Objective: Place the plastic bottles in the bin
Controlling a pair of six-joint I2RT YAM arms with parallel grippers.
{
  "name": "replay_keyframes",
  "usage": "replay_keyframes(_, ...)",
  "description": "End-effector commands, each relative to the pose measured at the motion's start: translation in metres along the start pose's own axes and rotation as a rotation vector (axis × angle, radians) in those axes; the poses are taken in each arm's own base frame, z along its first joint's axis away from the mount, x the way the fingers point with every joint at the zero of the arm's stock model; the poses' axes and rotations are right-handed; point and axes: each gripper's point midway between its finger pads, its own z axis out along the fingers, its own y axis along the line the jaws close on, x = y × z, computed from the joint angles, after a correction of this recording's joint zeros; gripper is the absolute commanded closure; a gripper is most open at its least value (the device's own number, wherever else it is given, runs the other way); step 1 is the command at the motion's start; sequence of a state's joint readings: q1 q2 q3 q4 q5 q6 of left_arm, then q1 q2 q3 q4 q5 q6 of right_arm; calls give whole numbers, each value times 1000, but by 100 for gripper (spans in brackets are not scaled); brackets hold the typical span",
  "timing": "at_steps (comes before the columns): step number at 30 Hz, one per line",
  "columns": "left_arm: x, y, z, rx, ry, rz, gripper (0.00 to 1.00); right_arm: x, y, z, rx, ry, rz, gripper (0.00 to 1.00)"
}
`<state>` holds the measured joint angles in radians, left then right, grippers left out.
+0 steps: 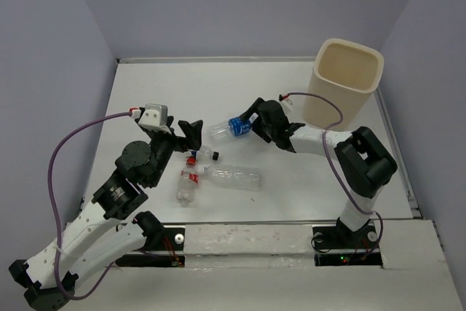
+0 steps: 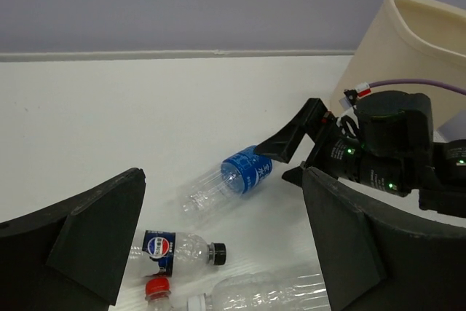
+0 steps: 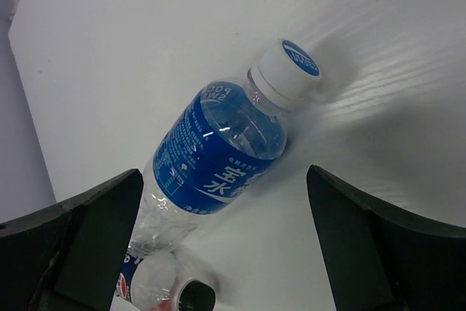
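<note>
I need to move my right gripper down past the white cap first, so that it can then close across the blue label.
A clear bottle with a blue label and white cap (image 1: 231, 127) (image 2: 234, 178) (image 3: 218, 149) lies on its side on the white table. My right gripper (image 1: 256, 124) (image 3: 224, 176) stands open around its capped end, both fingers apart from it. My left gripper (image 1: 189, 136) (image 2: 222, 180) is open too, a little left of that bottle and above three more lying together: one with a dark blue label and black cap (image 1: 202, 155) (image 2: 175, 247), a red-capped one (image 1: 188, 183) (image 2: 156, 289), and a long clear one with a white cap (image 1: 233, 177) (image 2: 273, 293). The cream bin (image 1: 348, 81) (image 2: 419, 41) stands at the far right.
Grey walls close the table at the back and on both sides. The right arm's wrist and its purple cable (image 1: 331, 111) lie between the bottles and the bin. The table's raised edge (image 1: 397, 151) runs along the right.
</note>
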<state>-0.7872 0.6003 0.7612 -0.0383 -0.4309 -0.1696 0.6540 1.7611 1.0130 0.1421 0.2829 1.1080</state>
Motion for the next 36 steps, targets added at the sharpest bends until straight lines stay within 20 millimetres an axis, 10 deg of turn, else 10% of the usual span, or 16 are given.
replay_keyframes(1, -11, -18, -3, 116, -35, 37, 1, 0, 23, 19, -37, 4, 67, 0)
replay_keyframes(15, -23, -21, -15, 159, -75, 23, 1, 15, 21, 63, -15, 15, 34, 5)
replay_keyframes(25, -15, -17, -8, 128, -47, 34, 1, -35, 38, 67, -27, -115, 100, 56)
replay_keyframes(32, -12, -11, -4, 91, -41, 32, 1, -106, 107, 9, -189, -307, 4, 66)
replay_keyframes(36, -11, -8, -2, 80, -38, 30, 1, -176, 152, -78, -303, -518, -151, 66)
